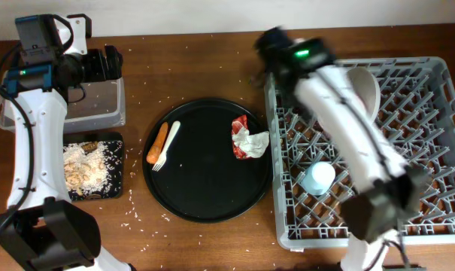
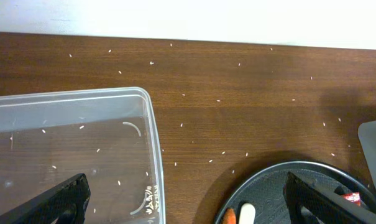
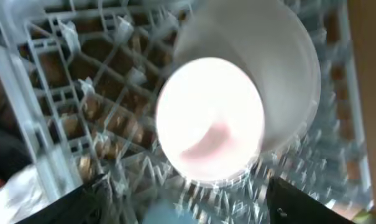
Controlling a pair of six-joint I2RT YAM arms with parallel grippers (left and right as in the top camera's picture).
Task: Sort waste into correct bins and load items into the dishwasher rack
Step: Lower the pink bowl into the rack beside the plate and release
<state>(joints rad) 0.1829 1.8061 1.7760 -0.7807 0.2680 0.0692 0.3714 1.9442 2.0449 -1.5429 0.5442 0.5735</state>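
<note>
Next, my right gripper should lower across onto the small bowl's rim point(image 3: 261, 122) by the larger one, as it lies below and to the gripper's right in the overhead view.
The grey dishwasher rack point(image 1: 430, 135) fills the right side. A white bowl point(image 1: 365, 84) lies tilted in its far part and a light blue cup point(image 1: 318, 178) stands in its near part. My right gripper point(image 1: 276, 47) is blurred above the rack's far left corner. In the right wrist view it point(image 3: 188, 208) is open and empty over the bowl point(image 3: 237, 93). An orange carrot point(image 1: 157, 143), a white fork point(image 1: 168, 144) and a red-and-white wrapper point(image 1: 246, 138) lie on the round black tray point(image 1: 208, 192). My left gripper point(image 1: 110, 64) is open and empty over the clear tub point(image 1: 99, 109). A pale grey plate stands in the rack by the bowl.
A shallow black tray point(image 1: 116, 169) holds pale grain crumbs point(image 1: 86, 165). Loose grains dot the wooden table. In the left wrist view the open jaws point(image 2: 194, 208) span the tub's edge point(image 2: 151, 149) and the round tray's rim point(image 2: 281, 171), with the carrot tip point(image 2: 229, 217) showing.
</note>
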